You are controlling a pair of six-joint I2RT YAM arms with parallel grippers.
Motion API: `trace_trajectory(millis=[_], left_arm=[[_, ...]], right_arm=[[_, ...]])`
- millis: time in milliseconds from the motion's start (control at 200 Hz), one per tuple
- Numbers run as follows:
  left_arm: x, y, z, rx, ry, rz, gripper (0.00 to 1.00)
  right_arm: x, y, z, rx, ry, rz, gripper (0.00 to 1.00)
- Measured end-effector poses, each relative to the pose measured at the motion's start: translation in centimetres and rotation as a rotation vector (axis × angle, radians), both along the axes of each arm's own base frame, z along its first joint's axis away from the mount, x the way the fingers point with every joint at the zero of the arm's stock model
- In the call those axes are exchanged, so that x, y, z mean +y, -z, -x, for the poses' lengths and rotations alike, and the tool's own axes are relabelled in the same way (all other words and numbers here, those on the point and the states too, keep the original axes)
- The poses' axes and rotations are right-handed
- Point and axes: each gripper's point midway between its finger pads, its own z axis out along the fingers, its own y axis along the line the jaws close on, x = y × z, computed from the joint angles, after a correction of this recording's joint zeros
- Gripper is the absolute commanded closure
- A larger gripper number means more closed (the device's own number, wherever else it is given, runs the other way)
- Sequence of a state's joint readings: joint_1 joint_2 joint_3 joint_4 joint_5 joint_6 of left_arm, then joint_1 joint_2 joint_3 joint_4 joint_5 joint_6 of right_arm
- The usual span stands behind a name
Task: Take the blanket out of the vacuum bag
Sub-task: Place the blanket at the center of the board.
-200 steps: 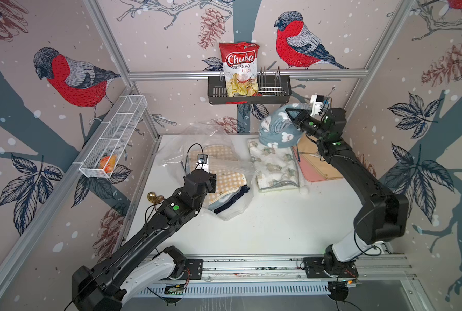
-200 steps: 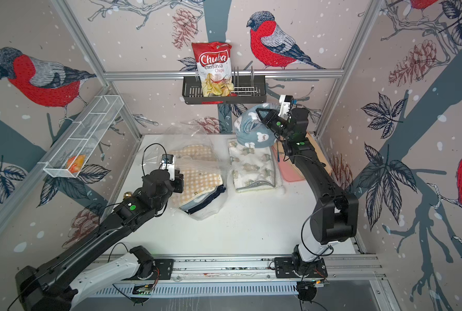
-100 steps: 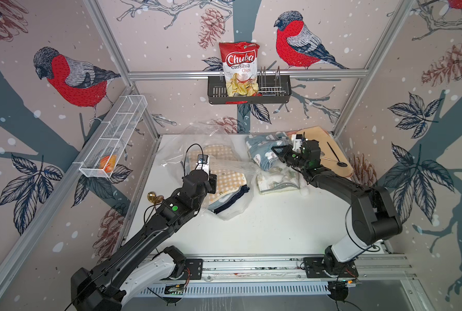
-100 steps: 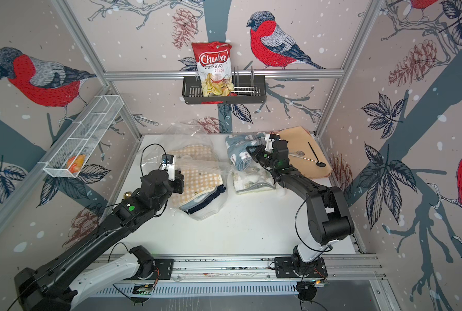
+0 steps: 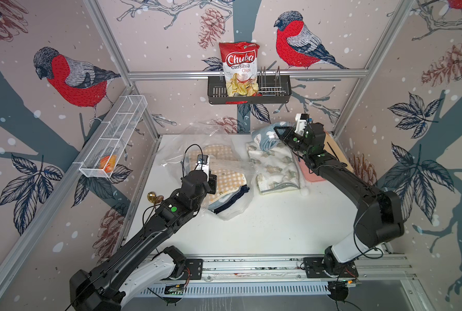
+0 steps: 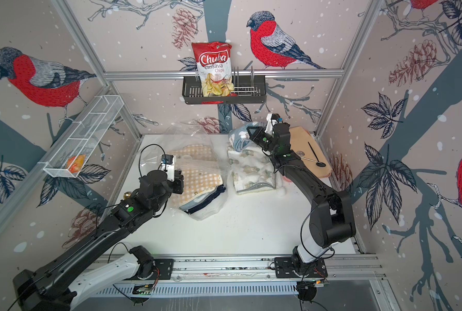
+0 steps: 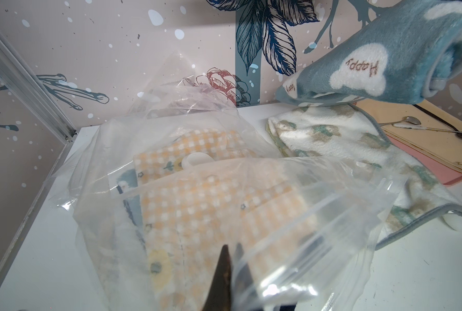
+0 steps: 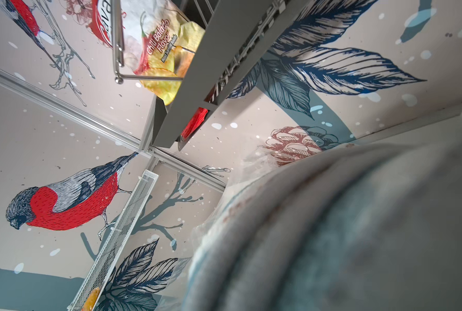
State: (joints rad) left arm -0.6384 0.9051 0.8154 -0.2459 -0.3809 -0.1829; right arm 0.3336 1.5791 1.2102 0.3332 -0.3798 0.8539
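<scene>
The white blanket lies flat beside the bag, so the right gripper will next pull back and down over its near end point(image 5: 280, 184) and let go of the blue blanket point(image 5: 263, 138).
The vacuum bag point(image 5: 219, 150) lies crinkled at the table's middle left, with yellow checked cloth point(image 5: 225, 173) and darker folded layers inside. Its round white valve cap point(image 7: 196, 160) shows in the left wrist view. My left gripper point(image 7: 231, 250) is shut on the bag's clear plastic edge at its near left side point(image 6: 180, 183). My right gripper point(image 5: 277, 133) is shut on a blue blanket point(image 5: 263, 138) with white clouds, held above the table's back right point(image 6: 239, 137). That blanket point(image 8: 345, 229) hides the right jaws in the right wrist view.
A white blanket with green prints point(image 5: 275, 167) lies flat beside the bag. Behind the right arm lie a beige board point(image 6: 305, 145) with spoons and a pink board point(image 5: 314, 176). A black rack point(image 5: 275, 91) with a chips bag hangs on the back wall; a wire shelf point(image 5: 116, 134) hangs left.
My right gripper dipped toward the table with the blue blanket half a second ago, and has since lifted it back up toward the rear. The left arm has stayed put.
</scene>
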Motion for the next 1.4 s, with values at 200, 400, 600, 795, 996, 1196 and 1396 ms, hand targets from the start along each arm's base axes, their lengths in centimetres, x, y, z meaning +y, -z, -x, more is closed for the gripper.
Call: trace_trajectory(millis=[200, 400, 600, 795, 996, 1196, 1396], left_arm=[[-0.2, 0.1, 0.2, 0.002, 0.015, 0.003, 0.97], [-0.6, 0.4, 0.2, 0.013, 0.037, 0.003, 0.96], [-0.6, 0.4, 0.2, 0.013, 0.038, 0.003, 0.96], [-0.6, 0.3, 0.2, 0.011, 0.037, 0.004, 0.96], [-0.5, 0.0, 0.4, 0.002, 0.038, 0.012, 0.93], [-0.3, -0.4, 0.5, -0.009, 0.034, 0.018, 0.92], [0.4, -0.9, 0.5, -0.029, 0.001, 0.015, 0.94]], right_arm=[[0.2, 10.7, 4.5, 0.184, -0.054, 0.036, 1.00], [-0.8, 16.9, 9.5, 0.339, -0.061, 0.017, 0.97], [-0.7, 16.5, 9.3, 0.349, -0.055, 0.005, 0.81], [-1.6, 16.3, 10.5, 0.385, -0.014, -0.019, 0.47], [-4.0, 17.5, 12.9, 0.420, 0.040, -0.009, 0.25], [-6.5, 19.4, 16.0, 0.511, 0.079, 0.056, 0.28], [-8.6, 14.2, 18.5, 0.411, 0.134, 0.128, 0.62]])
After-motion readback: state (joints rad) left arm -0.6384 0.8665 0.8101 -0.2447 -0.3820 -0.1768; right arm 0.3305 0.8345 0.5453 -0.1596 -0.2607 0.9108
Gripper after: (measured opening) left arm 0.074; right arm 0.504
